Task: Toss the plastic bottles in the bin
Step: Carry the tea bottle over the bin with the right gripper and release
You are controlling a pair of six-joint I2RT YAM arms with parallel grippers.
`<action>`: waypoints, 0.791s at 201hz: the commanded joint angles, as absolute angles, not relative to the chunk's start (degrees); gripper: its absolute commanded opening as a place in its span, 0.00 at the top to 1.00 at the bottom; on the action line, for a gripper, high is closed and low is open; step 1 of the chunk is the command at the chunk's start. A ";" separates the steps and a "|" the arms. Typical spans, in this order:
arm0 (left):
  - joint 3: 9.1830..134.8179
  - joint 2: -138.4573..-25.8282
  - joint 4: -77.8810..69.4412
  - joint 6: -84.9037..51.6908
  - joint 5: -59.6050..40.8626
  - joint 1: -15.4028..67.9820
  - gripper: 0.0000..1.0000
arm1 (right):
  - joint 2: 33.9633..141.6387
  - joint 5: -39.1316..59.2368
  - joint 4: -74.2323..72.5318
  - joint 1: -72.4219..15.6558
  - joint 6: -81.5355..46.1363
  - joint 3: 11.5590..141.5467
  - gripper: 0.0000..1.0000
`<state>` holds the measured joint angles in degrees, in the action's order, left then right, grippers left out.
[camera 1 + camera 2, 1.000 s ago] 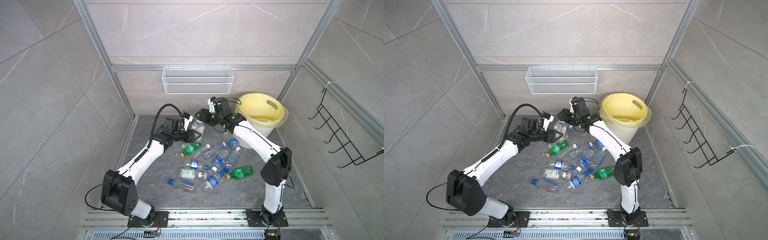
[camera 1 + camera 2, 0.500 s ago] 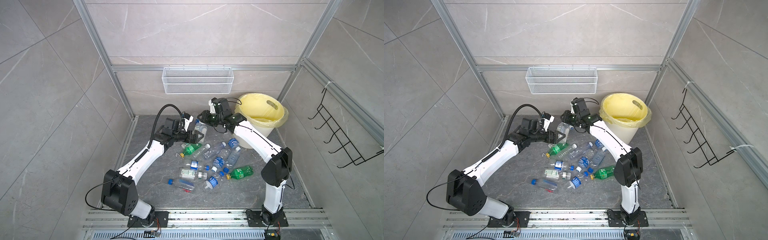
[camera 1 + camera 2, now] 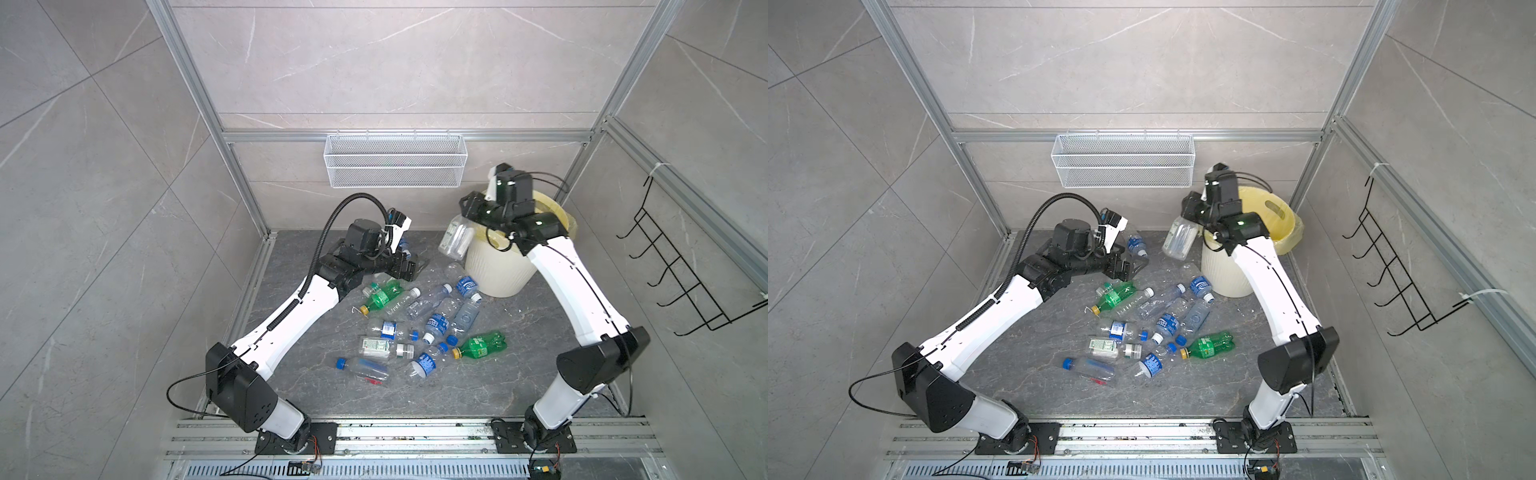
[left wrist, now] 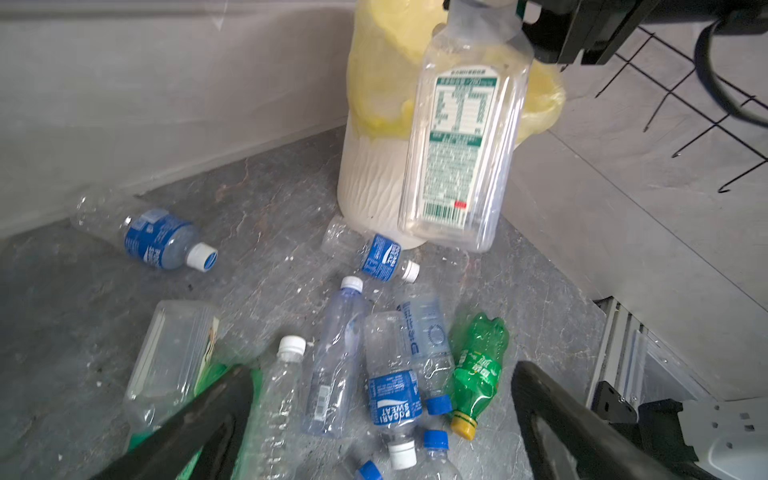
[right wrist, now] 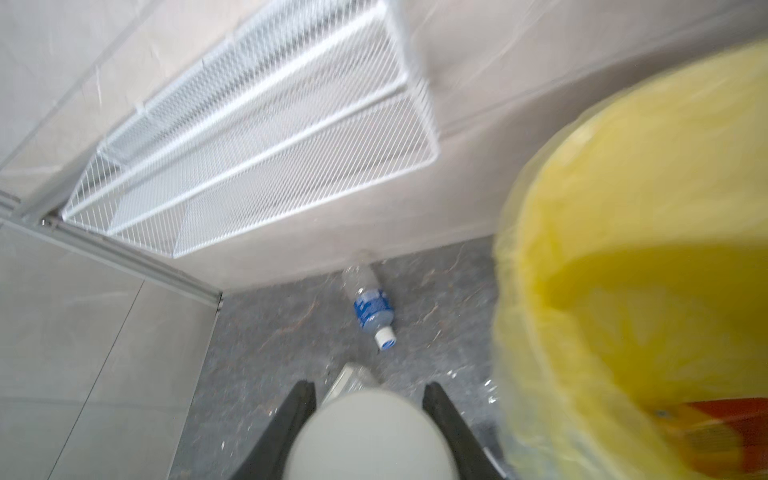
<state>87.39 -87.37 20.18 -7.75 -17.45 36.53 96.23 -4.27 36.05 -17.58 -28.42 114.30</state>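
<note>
Next, my right gripper lifts across the bin's rim, as the bottle hangs outside. It then releases over the bin's yellow opening [image 3: 1265,207] [image 5: 664,308], on the gripper's hook-rack side.
My right gripper [image 3: 468,208] [image 3: 1190,206] is shut on the white cap [image 5: 370,436] of a clear square plastic bottle [image 3: 455,237] [image 3: 1178,240] [image 4: 461,158] with a green-and-white label. The bottle hangs in the air just outside the left rim of the bin [image 3: 498,268] [image 3: 1221,272] [image 4: 365,183], whose yellow liner [image 5: 623,249] fills the right side of the right wrist view. My left gripper [image 3: 415,268] [image 3: 1133,266] [image 4: 382,415] is open and empty, well above the floor. Several plastic bottles [image 3: 432,320] [image 3: 1163,320] lie in a pile below it, two of them green [image 3: 382,294] [image 3: 482,345].
A blue-labelled bottle [image 3: 1136,245] [image 5: 372,307] lies apart near the back wall. A white wire mesh basket [image 3: 395,166] hangs on that wall, a black hook rack [image 3: 685,266] on the right wall. Something orange [image 5: 727,424] lies inside the bin.
The left gripper opened and let go of the clear square bottle. The right gripper closed on its cap and swung it right and up to the bin's rim.
</note>
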 commanded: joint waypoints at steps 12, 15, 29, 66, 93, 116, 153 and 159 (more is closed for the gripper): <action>94.65 -91.04 21.17 -2.51 -13.74 39.48 0.00 | 88.54 -17.78 36.61 -17.27 -18.97 120.86 0.85; 95.22 -91.39 21.25 -2.21 -13.53 39.80 0.00 | 88.05 -18.58 36.18 -17.24 -18.37 121.04 0.85; 97.28 -92.53 21.35 -1.25 -12.82 41.13 0.00 | 85.79 -22.73 33.12 -17.19 -15.80 121.03 0.85; 98.93 -94.47 21.43 -1.22 -12.37 42.30 0.00 | 90.72 -27.15 31.63 -13.19 -13.67 125.00 0.84; 97.97 -94.57 22.21 -1.67 -10.22 42.31 0.00 | 105.91 -26.09 45.35 -6.51 -19.18 138.64 0.69; 96.94 -94.23 23.71 -1.31 -8.19 42.31 0.00 | 116.73 -26.05 58.49 -5.27 -20.39 156.21 0.27; 94.10 -93.68 23.23 -0.71 -3.43 42.26 0.00 | 112.73 -21.32 53.52 -5.36 -20.48 147.76 0.00; 93.94 -93.94 23.32 -0.52 -2.48 42.21 0.00 | 110.26 -20.38 50.18 -5.44 -20.39 142.87 0.00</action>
